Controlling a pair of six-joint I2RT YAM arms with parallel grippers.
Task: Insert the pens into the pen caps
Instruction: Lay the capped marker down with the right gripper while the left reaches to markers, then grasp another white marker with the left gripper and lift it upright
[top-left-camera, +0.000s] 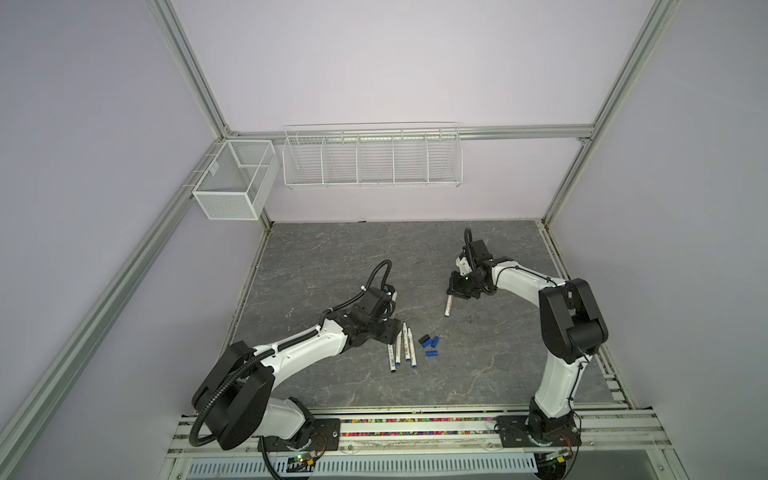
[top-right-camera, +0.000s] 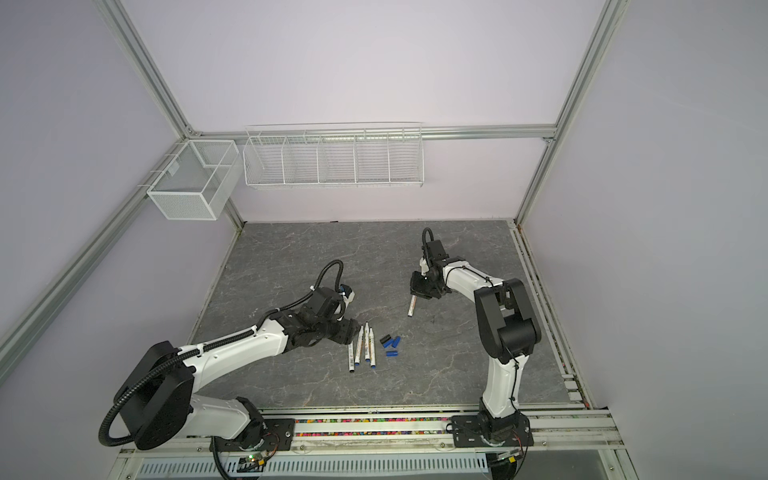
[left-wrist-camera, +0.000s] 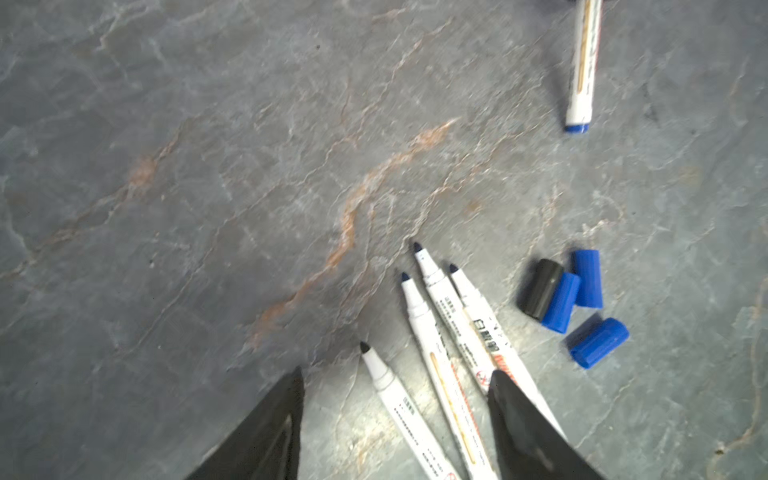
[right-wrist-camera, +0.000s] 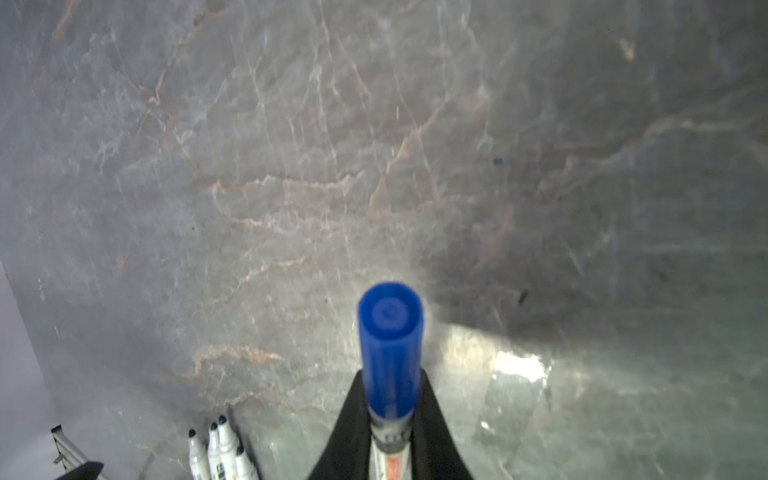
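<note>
I will next lower my left gripper and draw it back onto the black-tipped pen's body, as the pen is below the open fingers and nearer my base.
Several uncapped white pens lie side by side on the table, tips pointing away from the front edge. My left gripper is open just over their left side; a black-tipped pen lies between its fingers, not gripped. Several loose pen caps sit to the right of the pens: a black cap and blue caps. My right gripper is shut on another pen, held above the table with a blue cap on its tip.
The grey stone-patterned table is bounded by aluminium frame rails. A white mesh box hangs on the left wall and a white wire rack on the back wall, well above the table.
</note>
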